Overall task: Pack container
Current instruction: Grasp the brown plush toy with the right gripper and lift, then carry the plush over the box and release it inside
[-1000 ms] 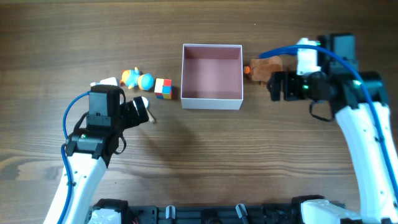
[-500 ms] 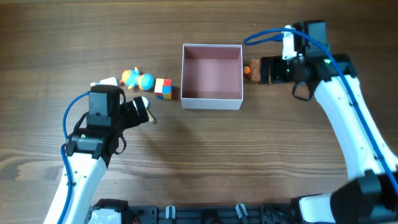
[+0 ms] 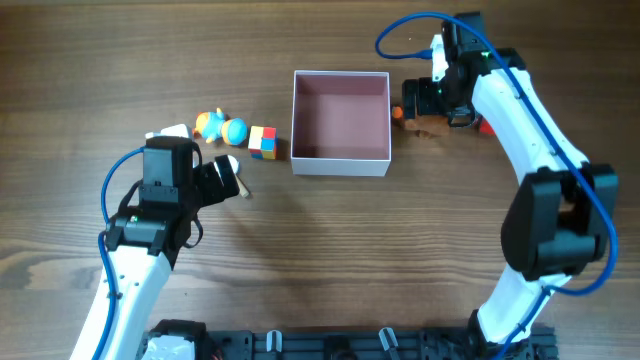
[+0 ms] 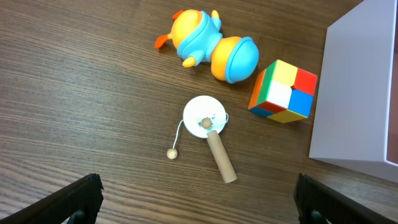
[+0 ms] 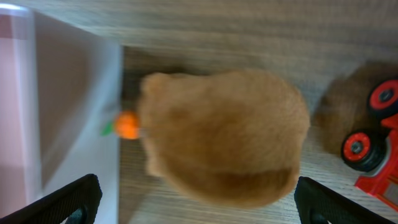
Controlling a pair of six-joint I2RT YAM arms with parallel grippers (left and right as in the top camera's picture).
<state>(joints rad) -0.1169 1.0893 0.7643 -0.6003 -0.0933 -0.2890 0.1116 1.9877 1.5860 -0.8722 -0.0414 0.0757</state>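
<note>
The toy lies right below, mostly between the open fingers, so my right gripper needs to move down onto the broad body of the brown plush toy (image 3: 430,125) (image 5: 224,134).
The container (image 3: 340,159), a square white-walled box with a dusty-pink inside, sits at the table's middle back and holds nothing; its wall shows in the left wrist view (image 4: 354,118) and the right wrist view (image 5: 68,106). My right gripper (image 3: 428,108) is open, just right of the container, over a brown plush toy (image 5: 224,134) with an orange bit (image 5: 127,124). My left gripper (image 3: 222,182) is open and empty, over a small white drum with a wooden stick (image 4: 210,134). A duck toy (image 4: 208,45) and a colour cube (image 4: 284,91) lie left of the container.
A red toy vehicle with black wheels (image 5: 373,149) lies right of the plush. A white object (image 3: 172,131) lies left of the duck. The right arm stretches along the right side of the table.
My right gripper has moved toward the back and left, over the brown plush beside the container. The left arm and the toys on the left have not moved.
</note>
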